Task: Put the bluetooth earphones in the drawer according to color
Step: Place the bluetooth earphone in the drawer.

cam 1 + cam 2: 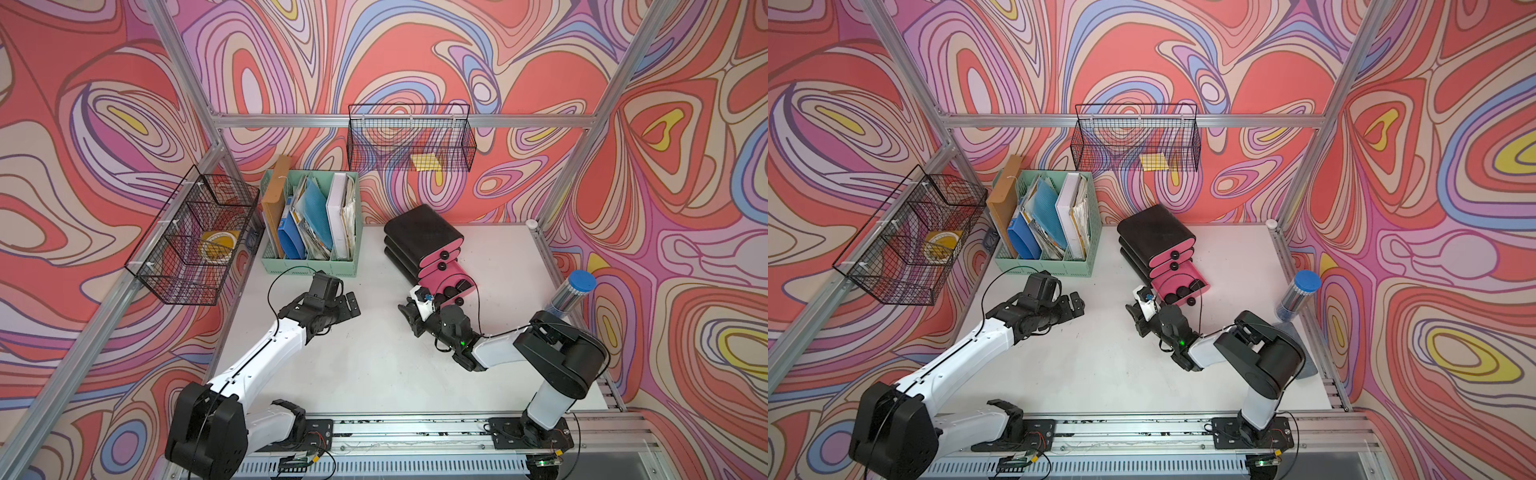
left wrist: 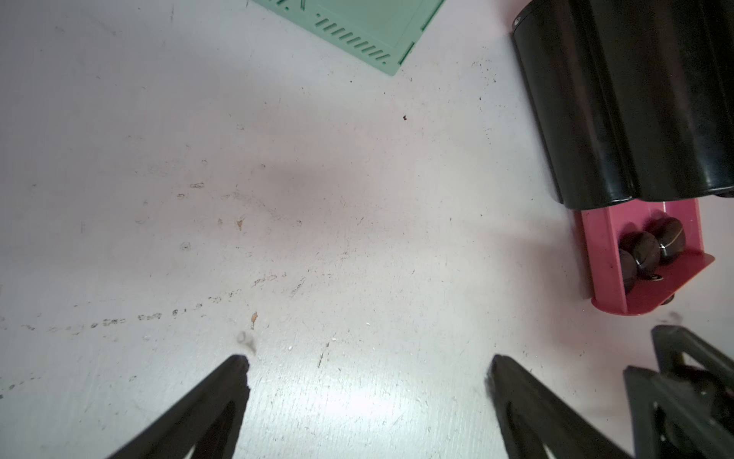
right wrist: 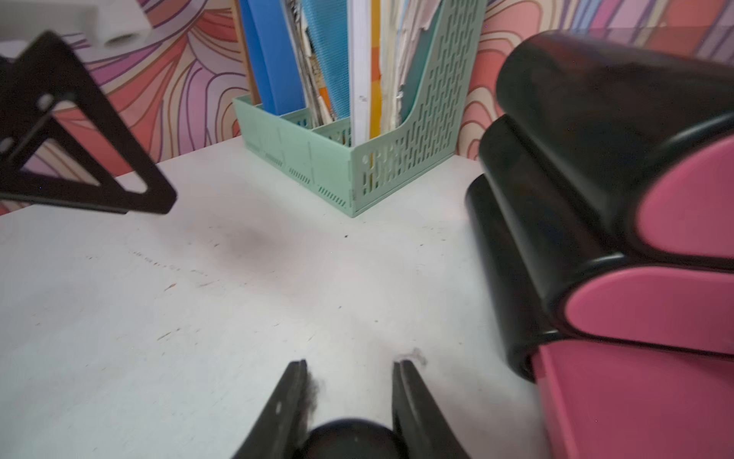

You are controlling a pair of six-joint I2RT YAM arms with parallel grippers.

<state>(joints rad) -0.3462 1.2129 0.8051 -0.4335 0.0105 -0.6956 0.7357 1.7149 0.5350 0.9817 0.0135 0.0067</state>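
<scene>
Next, my right gripper moves outward over the pulled-out bottom tray and releases the black earphone, as this tray of black ones lies outward of my gripper.
The drawer is a black cabinet with pink fronts, seen in both top views. Its bottom tray is pulled out and holds several black round bluetooth earphones. My right gripper hovers just left of the open tray, shut on a black round earphone that sits deep between its fingers. My left gripper is wide open over bare table, well left of the drawer, with nothing between its fingers.
A mint-green file organizer full of folders stands at the back left. Wire baskets hang on the left wall and the back wall. A blue-capped clear cylinder stands at the table's right edge.
</scene>
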